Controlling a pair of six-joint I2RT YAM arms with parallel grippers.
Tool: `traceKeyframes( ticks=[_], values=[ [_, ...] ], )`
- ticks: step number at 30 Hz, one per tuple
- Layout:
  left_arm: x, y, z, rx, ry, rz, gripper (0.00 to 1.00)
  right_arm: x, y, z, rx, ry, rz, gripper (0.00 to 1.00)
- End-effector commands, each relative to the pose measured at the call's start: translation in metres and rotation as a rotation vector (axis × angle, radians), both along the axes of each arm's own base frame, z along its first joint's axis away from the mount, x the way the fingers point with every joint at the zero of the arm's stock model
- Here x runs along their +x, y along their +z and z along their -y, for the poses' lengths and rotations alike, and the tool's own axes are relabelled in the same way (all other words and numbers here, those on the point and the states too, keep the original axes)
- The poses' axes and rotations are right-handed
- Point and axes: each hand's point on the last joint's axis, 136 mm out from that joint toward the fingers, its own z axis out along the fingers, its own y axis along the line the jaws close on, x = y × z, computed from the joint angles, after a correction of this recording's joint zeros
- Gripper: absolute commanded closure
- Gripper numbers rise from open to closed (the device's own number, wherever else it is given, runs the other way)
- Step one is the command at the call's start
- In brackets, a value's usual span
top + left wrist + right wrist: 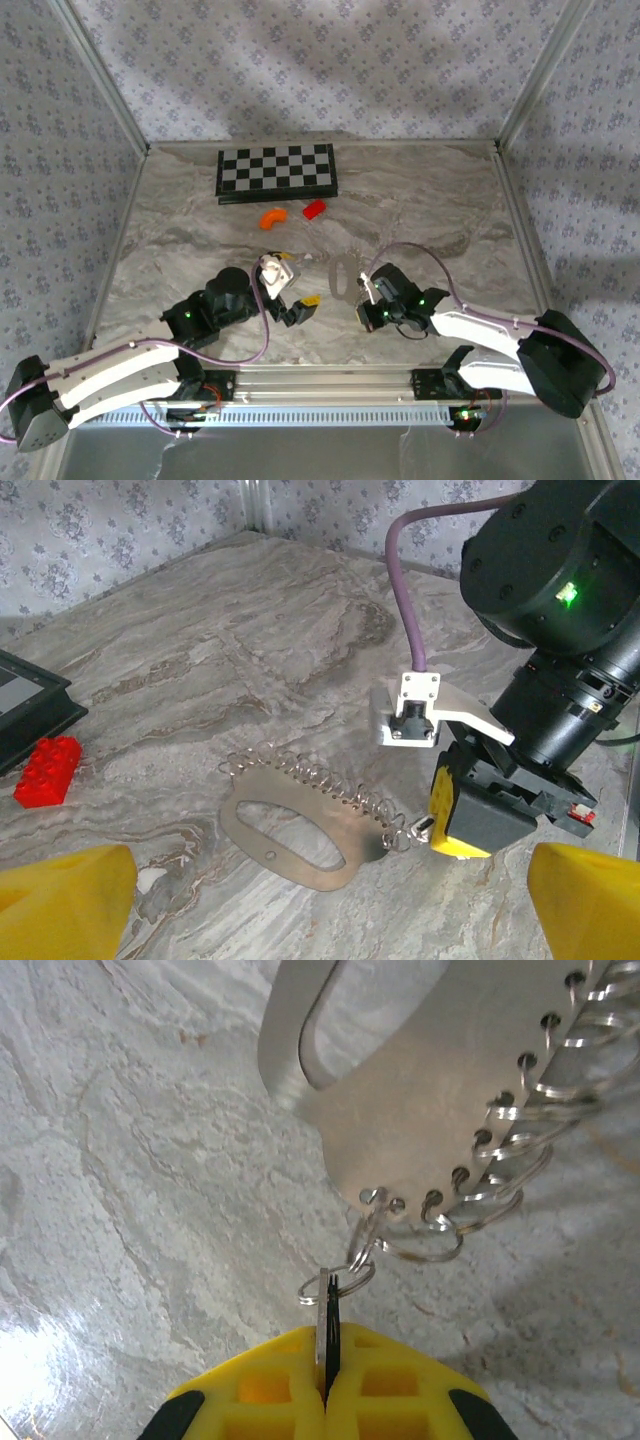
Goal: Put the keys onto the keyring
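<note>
The robot's right gripper needs to move back a little next, and then let go of them.
The keyring (430, 1090) is a flat silvery oval loop with a row of wire rings along one edge, lying on the marble table (180, 230); it also shows at keyring (290, 830) and keyring (343, 275). My right gripper (326, 1365) is shut on the keys (325, 1310), a thin dark-and-silver piece held edge-on. A small ring passes through that piece and links to the loop's end hole. From the left wrist, the right gripper (445, 815) sits at the loop's right end. My left gripper (325, 920) is open, its yellow fingertips (60, 900) wide apart, just short of the loop.
A checkerboard (277, 172) lies at the back of the table. A red block (314, 209) and a curved orange piece (272, 216) sit in front of it. The right arm's purple cable (405, 590) arcs above the loop.
</note>
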Motion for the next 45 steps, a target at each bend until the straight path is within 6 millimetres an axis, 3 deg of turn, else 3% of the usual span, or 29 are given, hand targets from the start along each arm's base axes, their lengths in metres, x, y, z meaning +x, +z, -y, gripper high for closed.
traceKeyframes(
  ticks=[1, 14, 27, 36, 42, 45],
  values=[
    [0.003, 0.025, 0.004, -0.058, -0.007, 0.033, 0.00, 0.000, 0.000, 0.000, 0.015, -0.051, 0.006, 1.00],
    [0.004, 0.020, 0.005, -0.053, -0.004, 0.030, 0.00, -0.018, -0.020, 0.006, -0.018, -0.082, -0.044, 1.00],
    [0.005, 0.020, 0.004, -0.059, 0.003, 0.025, 0.00, -0.023, -0.017, 0.009, -0.018, -0.102, -0.030, 0.82],
    [0.009, 0.020, 0.003, -0.054, 0.024, 0.000, 0.00, -0.020, 0.018, 0.015, 0.077, -0.128, 0.087, 0.68],
    [0.026, 0.016, -0.010, -0.038, 0.153, -0.026, 0.00, -0.015, 0.059, 0.033, 0.133, -0.189, 0.200, 0.47],
    [0.034, 0.015, -0.017, -0.037, 0.214, -0.046, 0.00, -0.014, 0.079, 0.040, 0.170, -0.193, 0.251, 0.25]
  ],
)
